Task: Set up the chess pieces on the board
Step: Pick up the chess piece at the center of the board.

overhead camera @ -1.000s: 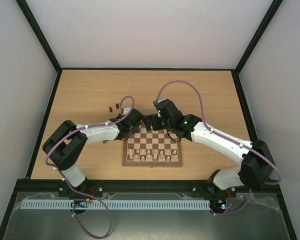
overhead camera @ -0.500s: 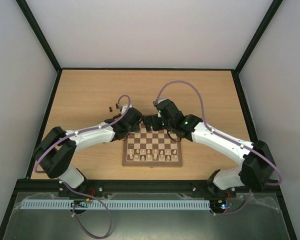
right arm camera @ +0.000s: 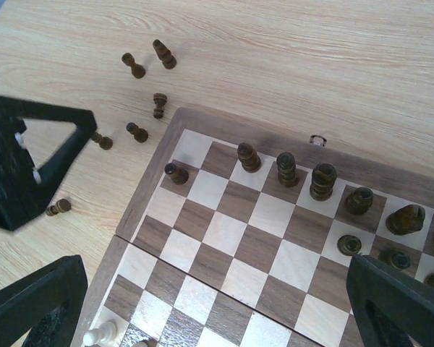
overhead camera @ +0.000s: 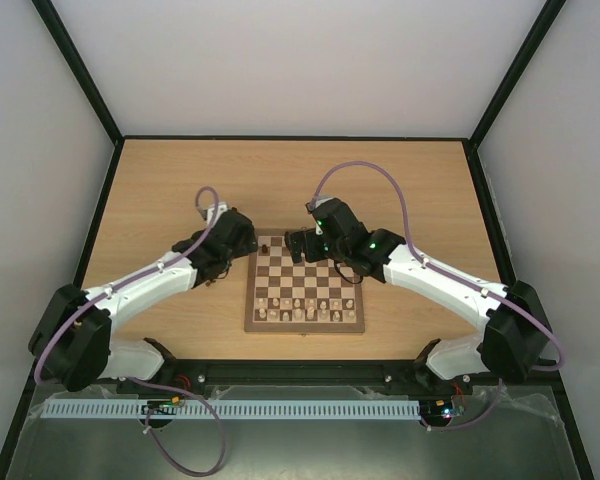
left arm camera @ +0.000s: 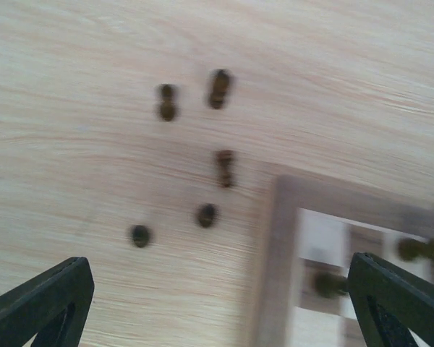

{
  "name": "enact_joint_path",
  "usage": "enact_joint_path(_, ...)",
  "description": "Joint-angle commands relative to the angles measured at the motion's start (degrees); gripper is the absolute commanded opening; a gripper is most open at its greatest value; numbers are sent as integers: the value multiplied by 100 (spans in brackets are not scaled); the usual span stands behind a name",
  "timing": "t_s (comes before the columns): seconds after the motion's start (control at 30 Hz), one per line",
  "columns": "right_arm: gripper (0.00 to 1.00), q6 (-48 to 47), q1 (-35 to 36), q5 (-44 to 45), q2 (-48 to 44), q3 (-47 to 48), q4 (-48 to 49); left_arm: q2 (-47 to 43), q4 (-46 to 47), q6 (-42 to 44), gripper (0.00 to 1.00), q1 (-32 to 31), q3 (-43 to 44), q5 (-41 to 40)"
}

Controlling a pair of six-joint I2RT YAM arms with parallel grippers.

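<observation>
The loose dark piece nearest my open fingers has bare wood around it, so my left gripper comes down to the left in the top view onto it next.
The board (overhead camera: pixel 305 326) lies in the middle of the table, pale pieces filling its near rows. Several dark chess pieces (right arm camera: pixel 287 168) stand along its far rows, and one small dark piece (right arm camera: pixel 176 173) stands alone near the far-left corner. More dark pieces (left arm camera: pixel 225 167) lie loose on the table just left of that corner (right arm camera: pixel 137 132). My left gripper (left arm camera: pixel 217 318) hangs open above the table beside the board's corner, nothing between its fingers. My right gripper (right arm camera: pixel 217 311) stays open over the board's middle, empty.
The left gripper's black body (right arm camera: pixel 29 166) shows at the left of the right wrist view, close to the loose pieces. A pale piece (right arm camera: pixel 101 334) stands at the board's near-left corner. Black frame rails (overhead camera: pixel 90 250) bound the tabletop.
The left gripper has opened and swung left off the board's far-left corner, to over the table. A dark piece now stands uncovered there. The right arm has not moved.
</observation>
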Motion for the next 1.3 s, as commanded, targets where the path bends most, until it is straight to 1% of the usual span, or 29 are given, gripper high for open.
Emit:
enact_joint_path(0.0,99,30,6,-65,-116,-50,61,-259,-108,56,99,572,-401,64)
enact_joint_path(0.1,99,30,1,-76,-107,-54,70,-229,-25,104,99,832,-526,100)
enact_joint_path(0.2,99,30,6,-76,-98,-52,66,-72,186,206,99,1072,-652,307)
enact_joint_path(0.3,99,21,7,-61,-98,-54,66,136,375,250,98,1186,-737,431)
enact_joint_path(0.4,99,21,7,-50,-82,-54,61,319,583,277,92,1196,-819,549)
enact_joint_path(0.5,99,21,2,-53,-61,-55,62,527,698,296,83,1197,-823,572)
enact_joint_path(0.63,99,21,7,-54,-52,-55,62,786,798,371,67,1198,-767,551)
enact_joint_path(0.73,99,13,5,-50,-45,-51,65,983,814,399,59,1199,-650,456)
enact_joint_path(1.0,99,4,7,-41,-28,-53,61,1373,843,465,49,1216,-397,301)
enact_joint_path(1.1,99,3,2,-37,-21,-49,62,1496,858,486,43,1216,-314,288)
enact_joint_path(1.2,99,4,8,-33,-19,-50,61,1556,876,501,39,1224,-267,261)
enact_joint_path(1.27,99,-5,7,-24,-19,-53,51,1583,881,506,35,1232,-247,247)
